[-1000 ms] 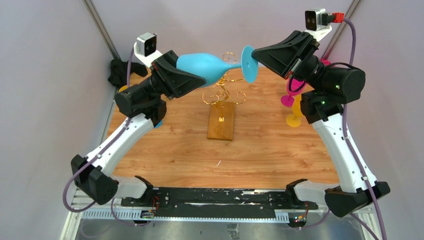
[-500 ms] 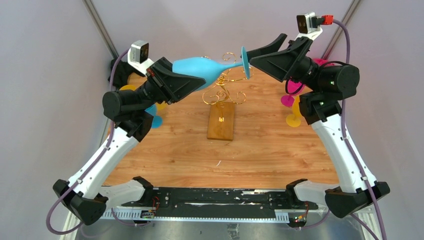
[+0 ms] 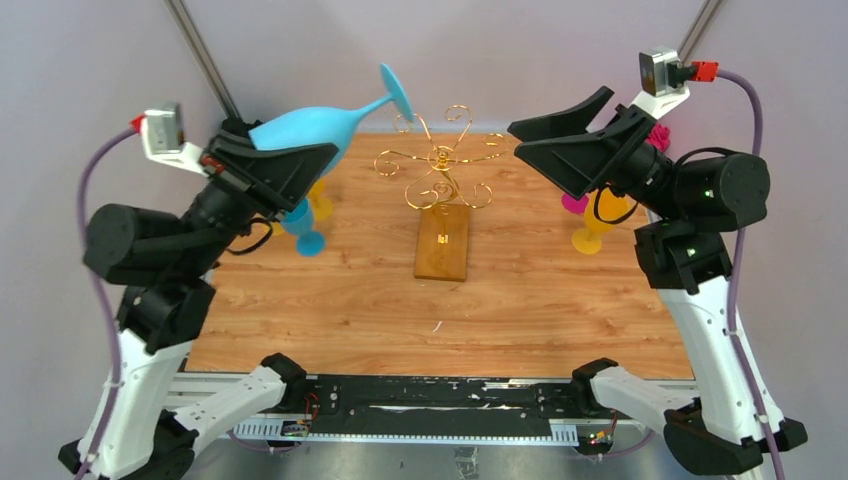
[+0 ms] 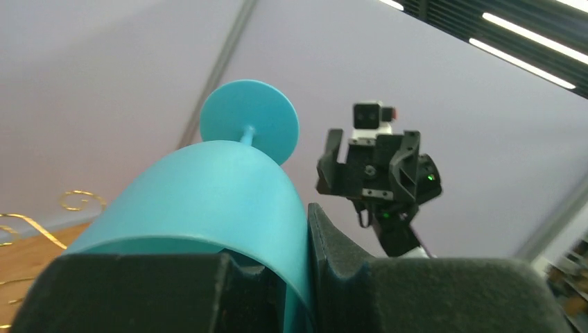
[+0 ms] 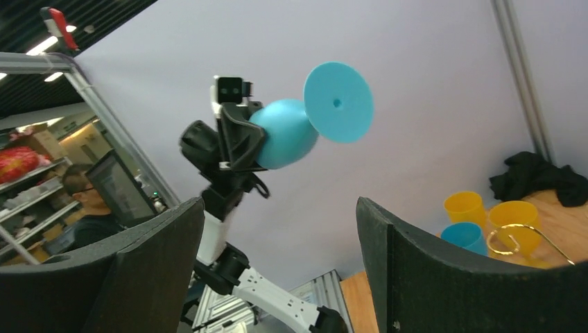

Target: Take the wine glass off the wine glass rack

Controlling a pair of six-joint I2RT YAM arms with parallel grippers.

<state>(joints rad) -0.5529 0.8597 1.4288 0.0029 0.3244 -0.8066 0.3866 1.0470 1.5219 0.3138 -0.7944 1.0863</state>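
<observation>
My left gripper lowers next, turning the wine glass [image 3: 300, 128] foot-down, and releases on the bare tabletop between blue glass and rack, since that gap is empty.
The wine glass [image 3: 300, 128] is light blue and lies tilted in the air at the back left, its round foot [image 3: 397, 90] pointing up and right. My left gripper [image 3: 312, 158] is shut on its bowl. In the left wrist view the bowl [image 4: 208, 201] is pinched at its rim between the black fingers [image 4: 347, 277]. The wine glass rack [image 3: 440, 160], gold wire on a wooden base [image 3: 443, 243], stands apart to the right of the glass. My right gripper [image 3: 515, 138] hangs open and empty right of the rack, and its wrist view shows the glass [image 5: 284, 132] far off.
A blue glass [image 3: 305, 235] and a yellow one [image 3: 320, 200] stand on the table under the left arm. Pink [image 3: 576, 200] and yellow [image 3: 593, 228] glasses stand at the right behind the right arm. A black cloth [image 5: 534, 177] lies at the far corner.
The right gripper opened, let go of the glass foot and drew back to the right. The left arm swung left and up with the glass, carrying it away from the rack.
</observation>
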